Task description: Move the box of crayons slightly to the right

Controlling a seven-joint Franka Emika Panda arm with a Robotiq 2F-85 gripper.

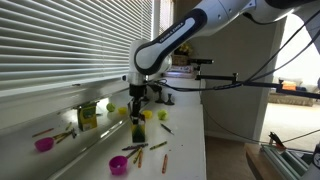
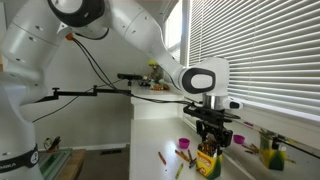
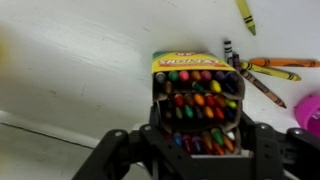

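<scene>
My gripper needs to carry the box away from the pink bowls next and let it go on the counter by the green ball [image 1: 163, 123]. My gripper's fingers are pressing the box's sides.
The box of crayons [image 1: 138, 129] stands upright on the white counter, dark green with a yellow top, and it also shows in an exterior view [image 2: 207, 162]. In the wrist view the box [image 3: 190, 62] is open and rows of coloured crayon tips show. My gripper [image 1: 138, 108] comes straight down over it in both exterior views [image 2: 211, 143]. In the wrist view my fingers [image 3: 199, 140] sit on either side of the box's top and press its sides. The box's base rests on the counter.
Loose crayons [image 1: 140, 150] lie in front of the box and beside it [image 3: 265, 68]. Pink bowls [image 1: 118, 165] [image 1: 44, 144] [image 3: 310, 112] stand nearby. A brighter yellow-green mirror image of the box [image 1: 88, 115] shows in the glossy wall under the blinds. The counter's edge [image 1: 200, 150] drops off.
</scene>
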